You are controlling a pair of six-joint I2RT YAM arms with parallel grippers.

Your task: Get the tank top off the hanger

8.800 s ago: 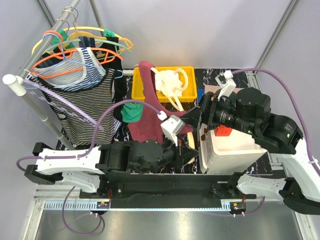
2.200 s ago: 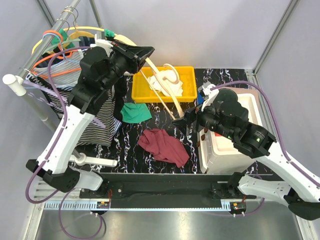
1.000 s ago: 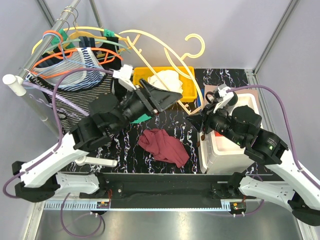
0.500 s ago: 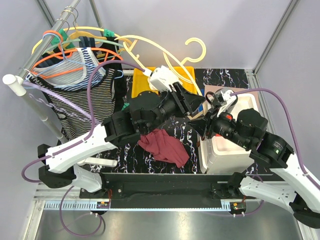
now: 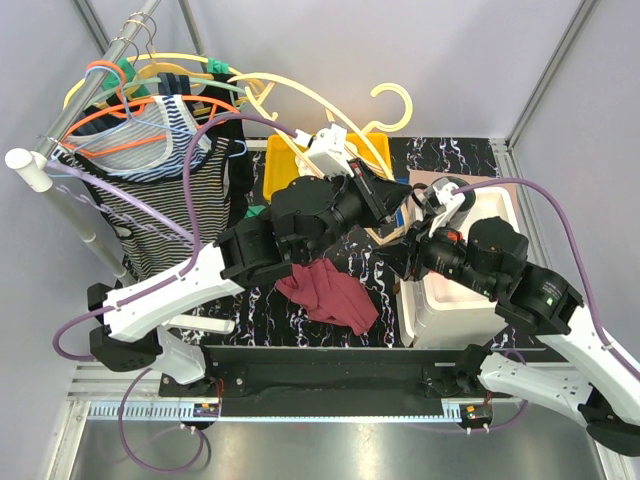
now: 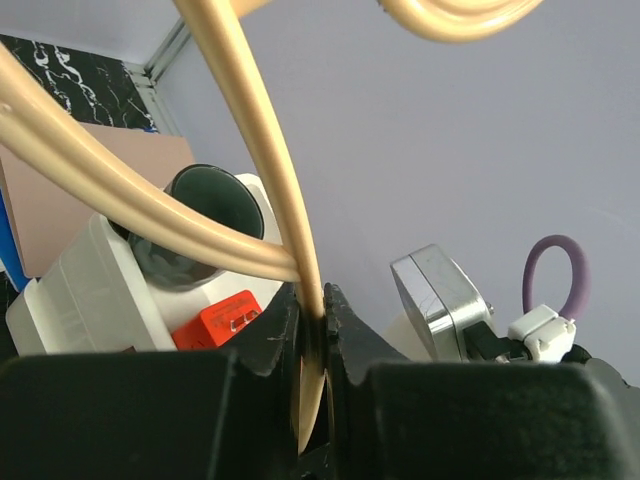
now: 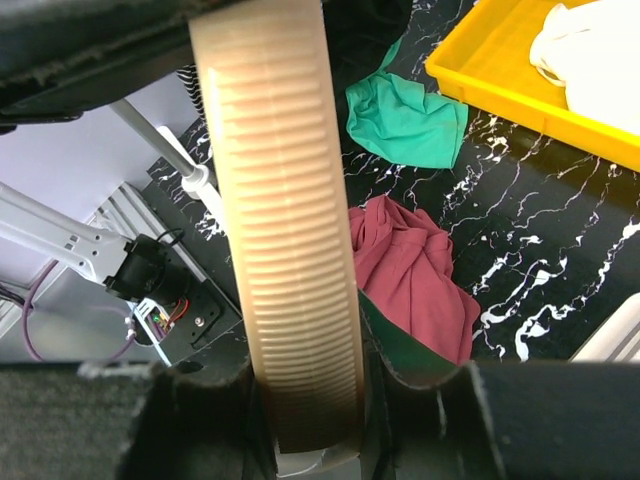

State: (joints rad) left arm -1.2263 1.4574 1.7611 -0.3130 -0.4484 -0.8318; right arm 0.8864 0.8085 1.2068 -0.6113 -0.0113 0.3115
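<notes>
The rack's bar [image 5: 66, 119] lies to the left of my left gripper in the top view, so my gripper will swing over there next, hook the hanger [image 5: 408, 100] on it and release it.
The maroon tank top [image 5: 325, 292] lies crumpled on the black marbled table, off the hanger; the right wrist view shows it below the jaws [image 7: 410, 270]. The cream hanger [image 5: 408, 100] is bare and held up above the table, hook pointing away. My left gripper [image 5: 392, 205] is shut on one of its thin bars [image 6: 312, 320]. My right gripper [image 5: 387, 262] is shut on the hanger's wide ribbed bar [image 7: 300, 400], which fills the gap between the fingers. The two grippers are close together above the table's middle.
A yellow bin [image 5: 277, 170] with white fabric [image 7: 590, 40] stands at the back. A green cloth [image 7: 405, 118] lies left of it. A white box [image 5: 455, 300] sits under the right arm. A rack with several hung garments [image 5: 150, 150] fills the back left.
My left arm has swung right toward the right gripper, whose jaws have closed on the hanger's ribbed bar. The hanger tilted slightly. The tank top came off the hanger onto the table.
</notes>
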